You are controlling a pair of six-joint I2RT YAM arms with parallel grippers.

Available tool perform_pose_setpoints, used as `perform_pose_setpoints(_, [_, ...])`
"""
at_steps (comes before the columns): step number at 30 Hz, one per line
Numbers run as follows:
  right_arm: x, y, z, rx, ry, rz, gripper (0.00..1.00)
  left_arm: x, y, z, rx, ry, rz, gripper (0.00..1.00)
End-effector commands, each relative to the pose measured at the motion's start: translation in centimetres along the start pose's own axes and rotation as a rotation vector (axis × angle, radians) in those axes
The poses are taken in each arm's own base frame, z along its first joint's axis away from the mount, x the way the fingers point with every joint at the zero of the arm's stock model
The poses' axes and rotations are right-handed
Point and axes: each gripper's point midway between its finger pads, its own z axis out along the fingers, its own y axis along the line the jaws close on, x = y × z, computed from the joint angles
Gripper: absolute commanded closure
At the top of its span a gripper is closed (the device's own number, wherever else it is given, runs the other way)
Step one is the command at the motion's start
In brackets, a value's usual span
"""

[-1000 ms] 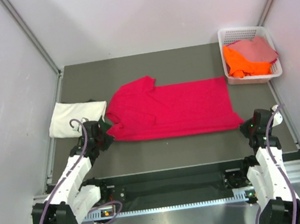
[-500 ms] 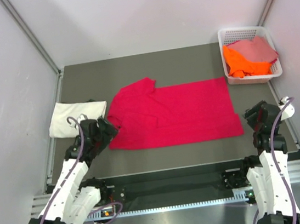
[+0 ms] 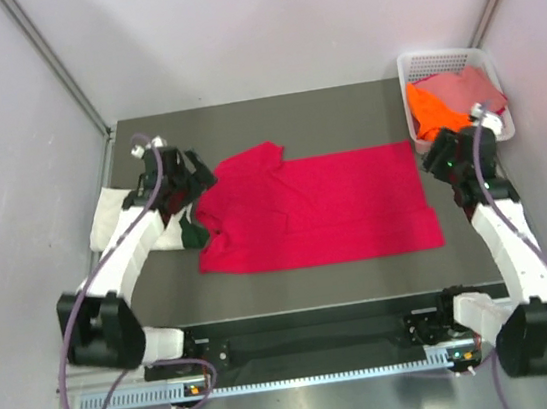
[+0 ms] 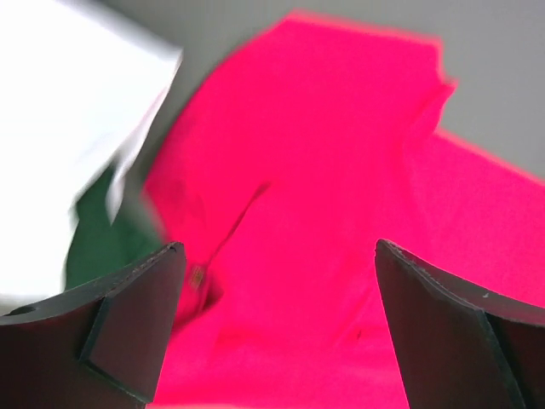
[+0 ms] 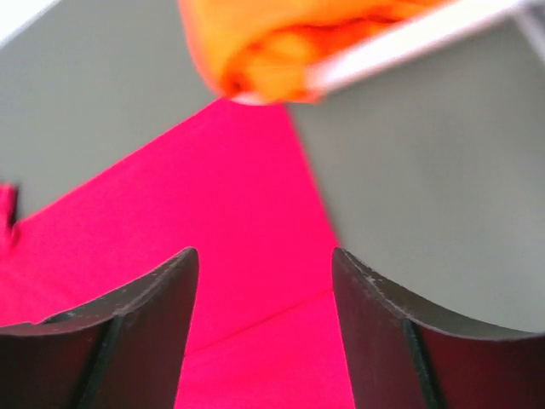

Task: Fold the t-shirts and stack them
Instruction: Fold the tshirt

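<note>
The left gripper moves outward, to the right in the top view and down, onto the sleeve's far edge point(image 3: 249, 151) point(image 4: 370, 34) next. The edge lies beyond its open fingers.
A crimson-red t-shirt point(image 3: 324, 208) lies flat across the middle of the table, folded into a long band, with its sleeve at the far left. My left gripper point(image 3: 193, 182) hovers open over that sleeve end; in the left wrist view the red cloth point(image 4: 341, 170) lies below its open fingers. My right gripper point(image 3: 446, 157) stands open above the shirt's far right corner, and in the right wrist view the right gripper point(image 5: 264, 256) holds nothing. A folded cream-white t-shirt point(image 3: 114, 217) lies at the left. Orange point(image 3: 438, 112) and dusty pink point(image 3: 468, 88) t-shirts fill the basket.
The white lattice basket point(image 3: 436, 62) stands at the back right corner, close to my right gripper; its rim point(image 5: 409, 38) and the orange cloth point(image 5: 272, 43) show just beyond the fingers. A dark green patch point(image 3: 194, 233) lies between the white and red shirts. Grey walls enclose the table point(image 3: 293, 121).
Both grippers have opened, let go of the red shirt's near edge and swung away from me: the left to the sleeve end, the right to the far right corner.
</note>
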Motion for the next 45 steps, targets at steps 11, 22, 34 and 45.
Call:
perform_pose_setpoints(11, [-1.7, 12.0, 8.1, -0.149, 0.071, -0.235, 0.48, -8.3, -10.0, 18.1, 0.224, 0.001, 0.223, 0.12])
perform_pose_setpoints(22, [-0.1, 12.9, 9.7, -0.185, 0.107, -0.241, 0.49, -4.4, -12.9, 25.4, 0.437, 0.253, 0.264, 0.15])
perform_pose_setpoints(34, [0.7, 12.9, 10.1, -0.189, 0.137, -0.245, 0.50, 2.3, -12.4, 24.6, 0.465, 0.419, 0.368, 0.32])
perform_pose_setpoints(45, [0.9, 12.7, 10.8, -0.174, 0.159, -0.252, 0.50, 2.1, -9.2, 25.6, 0.338, 0.393, 0.416, 1.00])
